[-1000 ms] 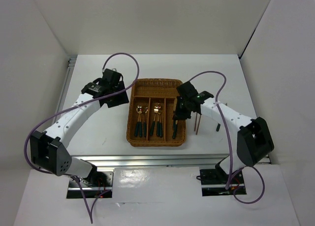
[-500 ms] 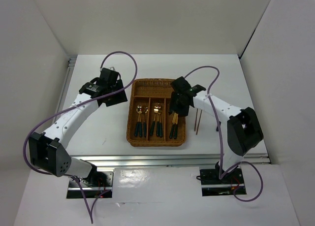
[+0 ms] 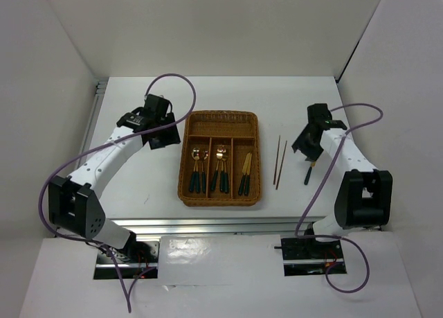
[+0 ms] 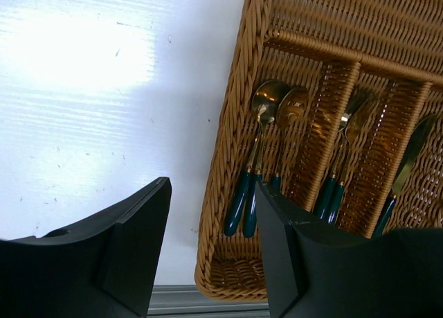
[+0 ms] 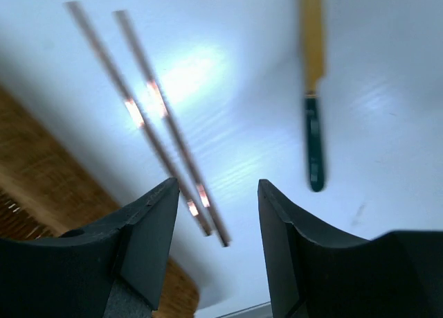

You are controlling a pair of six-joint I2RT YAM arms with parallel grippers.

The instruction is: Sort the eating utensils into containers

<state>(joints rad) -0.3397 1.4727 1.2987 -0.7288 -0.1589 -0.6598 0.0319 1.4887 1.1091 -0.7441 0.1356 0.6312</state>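
My right gripper pulls back and goes down onto that teal handle [image 3: 309,175] next, since the knife is outside the tray [image 3: 220,197] with its handle nearer my base.
The brown wicker tray [image 3: 220,197] sits mid-table. Its left slot holds gold-headed spoons [image 3: 197,167] with dark handles, its middle slot more utensils [image 3: 220,167], its right slot knives [image 3: 244,175]. Two reddish chopsticks [image 3: 279,163] lie on the table right of the tray, and a gold-bladed knife [image 3: 309,172] lies further right. My right gripper [image 3: 304,146] hangs open above the table between them; its wrist view shows the chopsticks [image 5: 158,120] and the knife [image 5: 313,96] below the empty gripper [image 5: 218,186]. My left gripper [image 3: 163,138] is open and empty beside the tray's left wall [image 4: 228,159], with the spoons [image 4: 266,103] in view.
The crosswise slot [image 3: 221,125] at the tray's far end looks empty. White walls close in the table on three sides. A metal rail [image 3: 208,224] runs along the near edge.
My right gripper opened over the tray's right slot, left a knife there, and swung right to above the table near the chopsticks. The left arm shifted only slightly.
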